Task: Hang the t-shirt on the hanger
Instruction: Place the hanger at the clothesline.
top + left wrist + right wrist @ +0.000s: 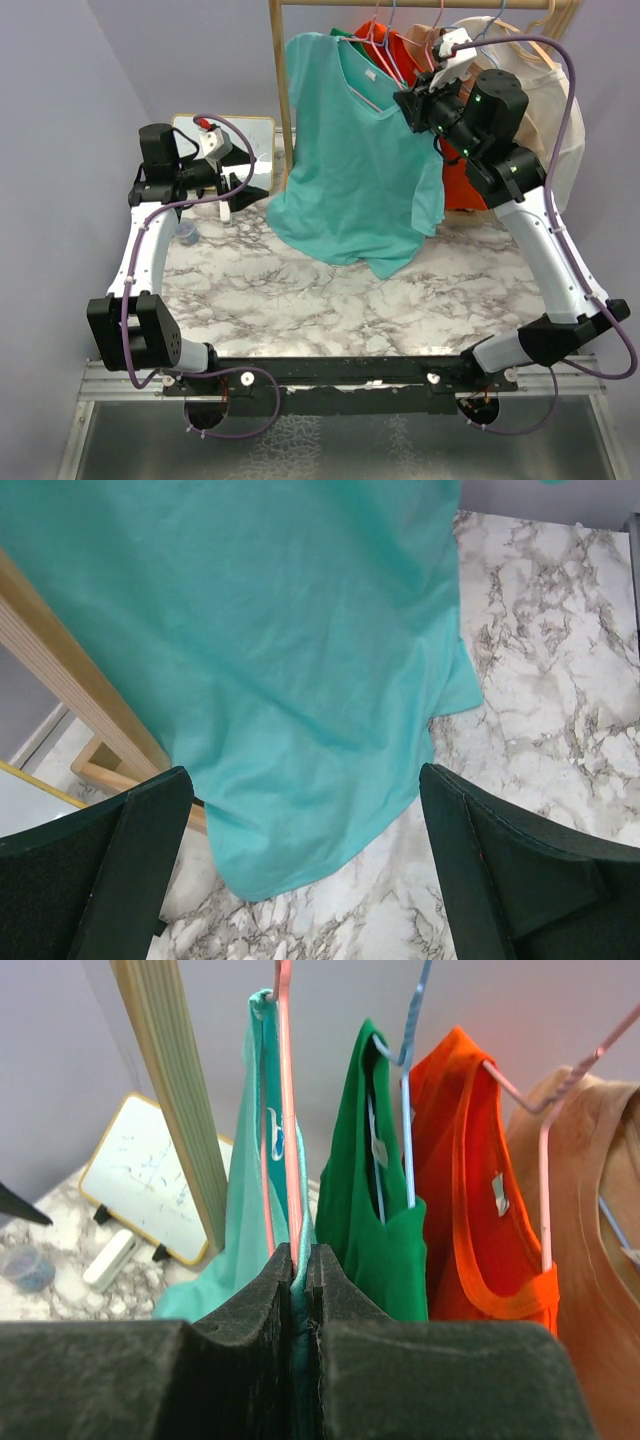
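My right gripper needs to move sideways toward the wooden rack post (178, 1090) first to release the teal cloth (240, 1230), because the hook of the pink hanger sits close beside the blue one.
The teal t-shirt (350, 170) hangs at the wooden rack, draped over the pink wire hanger (368, 97), and its hem trails on the marble table. My right gripper (408, 103) is at the shirt's right shoulder. In the right wrist view it (301, 1260) is shut on the teal cloth (240, 1230) and the pink hanger wire (289, 1140) together. My left gripper (255, 192) is open beside the shirt's lower left edge. In the left wrist view its jaws (305, 780) stand wide apart and empty, with the shirt's hem (280, 660) hanging just beyond them.
A wooden rack post (283, 90) stands just left of the shirt. A dark green shirt (380, 1210), an orange-red shirt (480, 1210) and a beige garment (540, 100) hang to the right. A small whiteboard (240, 135) and a small cup (186, 232) sit at the back left.
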Robot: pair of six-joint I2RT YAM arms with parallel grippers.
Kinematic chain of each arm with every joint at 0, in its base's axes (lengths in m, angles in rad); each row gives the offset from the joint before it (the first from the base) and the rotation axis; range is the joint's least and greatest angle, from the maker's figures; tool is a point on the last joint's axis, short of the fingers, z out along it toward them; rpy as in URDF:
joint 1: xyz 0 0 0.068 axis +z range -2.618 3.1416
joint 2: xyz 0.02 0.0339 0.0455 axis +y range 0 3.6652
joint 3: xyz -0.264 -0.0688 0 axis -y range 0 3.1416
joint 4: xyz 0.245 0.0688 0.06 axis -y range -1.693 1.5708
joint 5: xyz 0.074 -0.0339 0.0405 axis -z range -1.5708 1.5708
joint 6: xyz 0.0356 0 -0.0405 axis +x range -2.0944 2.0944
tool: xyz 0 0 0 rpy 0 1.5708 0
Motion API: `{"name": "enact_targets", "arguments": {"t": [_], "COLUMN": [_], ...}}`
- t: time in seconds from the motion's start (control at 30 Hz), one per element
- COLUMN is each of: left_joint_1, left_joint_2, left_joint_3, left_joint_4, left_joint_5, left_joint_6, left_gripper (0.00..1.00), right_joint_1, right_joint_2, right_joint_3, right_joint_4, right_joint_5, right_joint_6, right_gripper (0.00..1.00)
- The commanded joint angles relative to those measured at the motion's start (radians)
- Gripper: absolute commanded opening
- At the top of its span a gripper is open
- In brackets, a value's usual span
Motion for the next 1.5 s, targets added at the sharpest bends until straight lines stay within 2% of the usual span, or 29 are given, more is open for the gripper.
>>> {"name": "enact_targets", "arguments": {"t": [0.0,0.17,0.6,1.0,1.3,1.47], "left_joint_1": [0.005,0.005,0.004,0.005,0.005,0.006], "left_joint_2": [-0.008,-0.008,-0.011,-0.019,-0.039,-0.04], "left_joint_3": [-0.002,-0.01,-0.028,-0.035,-0.055,-0.052], "left_joint_4": [-0.006,-0.023,-0.03,-0.026,-0.033,-0.042], "left_joint_5": [0.016,0.017,0.027,0.025,0.014,0.001], "left_joint_6": [0.018,0.035,0.047,0.046,0.047,0.035], "left_gripper": [0.99,0.99,0.99,0.99,0.99,0.99], "right_joint_1": [-0.003,-0.003,-0.002,0.027,0.114,0.121], "right_joint_2": [0.004,0.016,0.099,0.188,0.25,0.24], "right_joint_3": [-0.011,-0.056,-0.093,-0.058,-0.012,-0.059], "right_joint_4": [0.234,0.344,0.454,0.437,0.397,0.405], "right_joint_5": [0.046,0.063,0.048,0.039,0.109,0.148], "right_joint_6": [0.033,0.074,0.116,0.091,0.004,0.018], "right_gripper": [0.01,0.01,0.01,0.01,0.01,0.02]}}
